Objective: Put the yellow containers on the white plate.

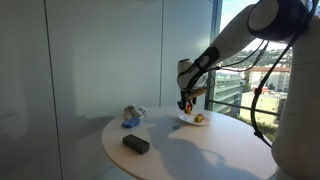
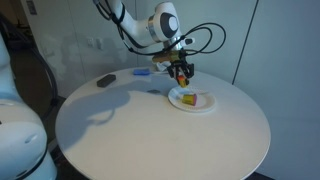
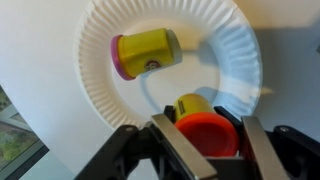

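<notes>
Next, my gripper moves down to release the second yellow container on the white plate (image 2: 205, 98), since a bare part beside the purple-lidded container lies underneath.
A white paper plate (image 3: 95, 85) lies on the round white table and shows in both exterior views (image 1: 186, 122) (image 2: 180, 103). A yellow container with a purple lid (image 3: 145, 52) lies on its side on the plate (image 2: 205, 98). My gripper (image 3: 205, 140) is shut on a second yellow container with a red lid (image 3: 207, 122) and holds it just above the near part of the plate. In both exterior views the gripper (image 1: 187, 103) (image 2: 181, 75) hangs over the plate's edge.
A black block (image 1: 136, 144) (image 2: 105, 80) lies on the table away from the plate. A crumpled cloth with a blue item (image 1: 133, 115) (image 2: 142, 72) lies near the table's far edge. The round table (image 2: 150, 130) ends close behind the plate. A window wall is beside it.
</notes>
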### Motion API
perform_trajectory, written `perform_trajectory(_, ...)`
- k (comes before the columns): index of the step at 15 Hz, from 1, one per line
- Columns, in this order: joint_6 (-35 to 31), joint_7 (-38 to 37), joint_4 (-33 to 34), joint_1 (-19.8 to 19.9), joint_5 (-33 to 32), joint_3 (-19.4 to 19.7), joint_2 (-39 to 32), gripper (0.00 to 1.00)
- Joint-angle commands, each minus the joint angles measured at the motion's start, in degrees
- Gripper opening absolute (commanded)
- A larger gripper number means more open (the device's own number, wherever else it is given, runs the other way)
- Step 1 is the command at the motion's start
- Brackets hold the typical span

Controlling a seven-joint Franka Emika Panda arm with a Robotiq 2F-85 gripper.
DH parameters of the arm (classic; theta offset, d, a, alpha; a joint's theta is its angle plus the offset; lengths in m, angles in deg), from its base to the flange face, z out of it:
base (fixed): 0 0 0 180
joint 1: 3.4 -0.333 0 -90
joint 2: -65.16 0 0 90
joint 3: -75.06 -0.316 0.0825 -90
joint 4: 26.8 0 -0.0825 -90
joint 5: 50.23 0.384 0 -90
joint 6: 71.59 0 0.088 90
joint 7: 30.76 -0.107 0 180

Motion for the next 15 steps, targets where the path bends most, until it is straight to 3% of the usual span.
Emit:
perform_trajectory(1,-2.55,4.24,4.08,0.53,6.09,1.10,-5.16,0.21)
perform_trajectory(5,-1.49,7.41,5.23,1.40,10.72,2.23,-6.34,0.21)
perform_trajectory(6,-1.05,7.49,5.57,1.42,10.78,2.51,-6.49,0.39)
perform_trajectory(7,-1.17,8.60,5.63,1.61,11.90,2.49,-6.37,0.71)
perform_trajectory(9,-1.52,9.56,5.88,1.39,13.33,2.12,-6.98,0.78)
perform_trajectory(12,-1.97,11.32,5.62,1.11,15.48,1.48,-7.04,0.99)
perform_trajectory(15,-2.00,12.21,6.58,0.61,16.14,0.97,-7.62,1.00)
